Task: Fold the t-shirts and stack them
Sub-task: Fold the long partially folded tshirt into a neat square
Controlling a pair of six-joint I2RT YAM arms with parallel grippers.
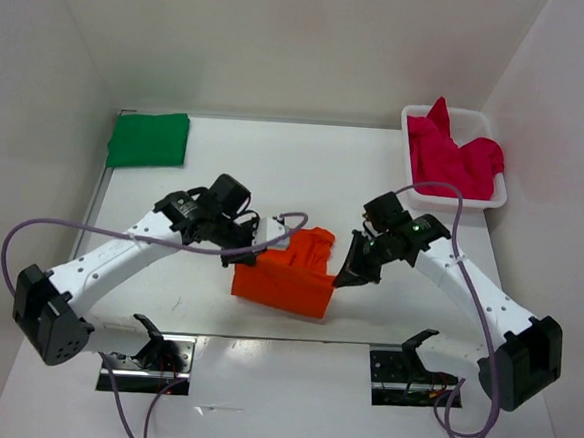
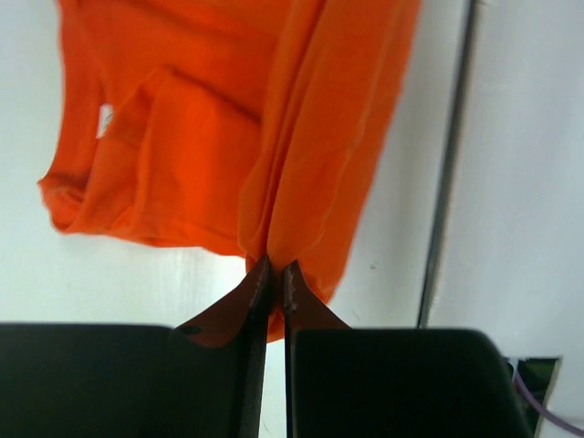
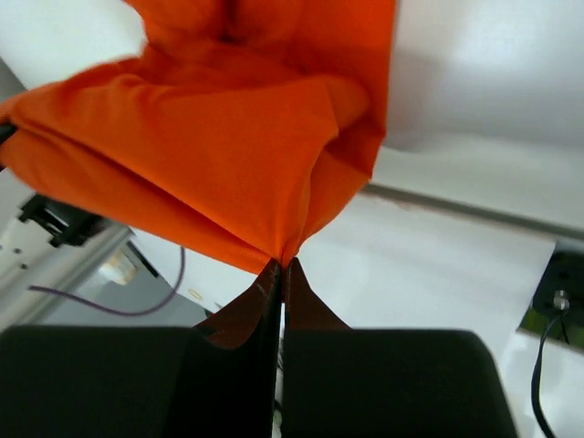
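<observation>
My left gripper will next carry the shirt's pinched edge outward and down over the shirt's far corner [image 2: 67, 203] and let go there, as that part still lies uncovered on the tabletop.
The orange t-shirt [image 1: 288, 274] hangs lifted between both arms above the middle of the table, its lower edge near the table. My left gripper [image 1: 241, 258] is shut on its left edge, the cloth [image 2: 301, 137] pinched between the fingertips. On the other side my right gripper [image 1: 349, 275] is shut on the shirt's right edge, with the orange cloth [image 3: 210, 137] bunched at the tips. The green t-shirt [image 1: 149, 139] lies folded flat at the far left corner. Crumpled in the white basket [image 1: 494, 193] at the far right is the magenta-red t-shirt [image 1: 455, 158].
White walls close in the table on the left, back and right. Both arm bases and their mounting plates [image 1: 147, 361] stand along the near edge. A purple cable [image 1: 91, 229] loops over the left arm, and another [image 1: 472, 302] runs along the right arm.
</observation>
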